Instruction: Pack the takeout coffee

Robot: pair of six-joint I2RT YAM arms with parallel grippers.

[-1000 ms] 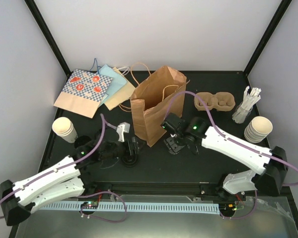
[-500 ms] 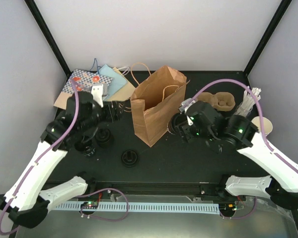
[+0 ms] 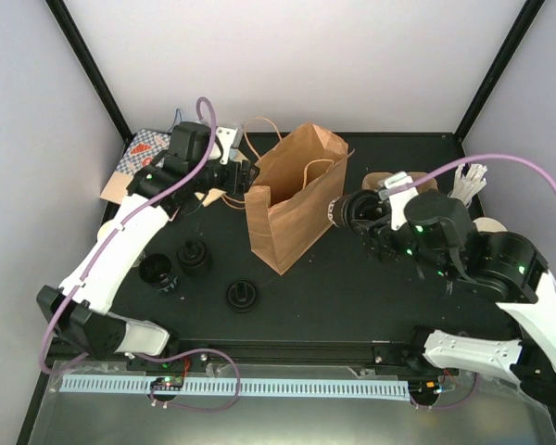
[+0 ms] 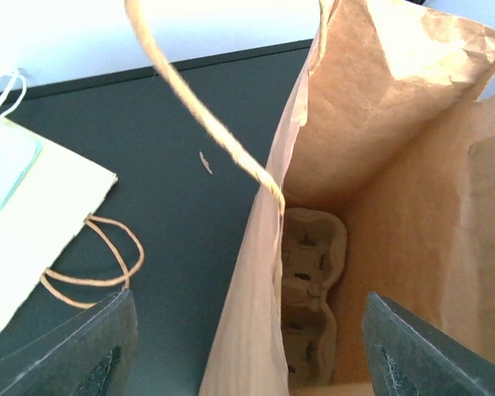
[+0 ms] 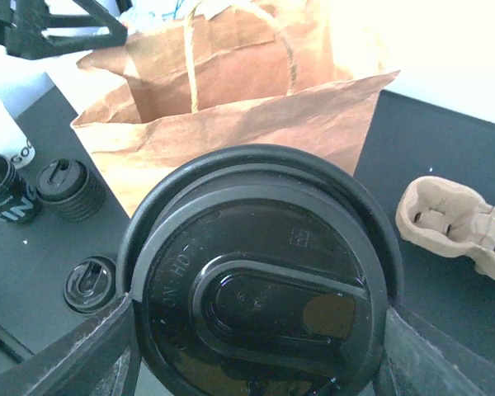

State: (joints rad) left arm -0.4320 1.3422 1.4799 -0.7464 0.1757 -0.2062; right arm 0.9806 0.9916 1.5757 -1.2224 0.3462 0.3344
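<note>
The left gripper eases outward along the bag's rim to the handle's near end next and closes there, as open fingers already straddle the bag's side.
The brown paper bag stands open mid-table. Down inside it, the left wrist view shows a tan pulp carrier lying on the bottom. My left gripper hovers open at the bag's top left edge, its fingers either side of the bag wall. My right gripper is shut on a cup with a black lid, held in the air by the bag's right side. Another carrier lies on the table to the right.
On the table left of the bag are a stack of black lids, a single lid and a black cup. Flat paper bags lie at the back left. Straws stand at the right.
Both arms rose from the table. The left gripper went up and back to the bag's rim, opening a little. The right gripper carried the lidded cup up beside the bag.
</note>
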